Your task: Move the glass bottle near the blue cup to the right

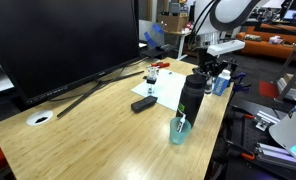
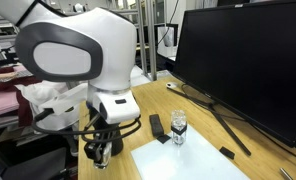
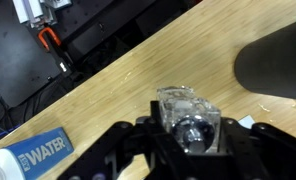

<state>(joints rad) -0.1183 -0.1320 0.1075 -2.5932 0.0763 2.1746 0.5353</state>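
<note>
My gripper lowers toward the bare tabletop beside the tall black flask [image 1: 193, 95] next and releases the glass bottle there, since that patch is clear of other things.
My gripper [image 3: 188, 150] is shut on the small clear glass bottle [image 3: 186, 118], whose silvery top faces the wrist camera. In both exterior views the gripper [image 1: 210, 72] [image 2: 100, 152] hangs low over the table near its edge. The bottle is hard to make out there. The teal-blue cup [image 1: 180, 130] stands near the front edge of the table, in front of the tall black flask [image 1: 193, 95], well apart from the gripper. The flask shows as a dark blur in the wrist view [image 3: 278, 62]. I cannot tell whether the bottle touches the table.
A second small glass bottle [image 1: 151, 75] [image 2: 178, 128] stands by a black remote [image 1: 143, 103] [image 2: 156, 127] and a white sheet [image 1: 170, 92]. A blue-and-white water bottle [image 3: 33, 158] [image 1: 220, 85] lies close to the gripper. A large monitor [image 1: 58, 40] fills the back.
</note>
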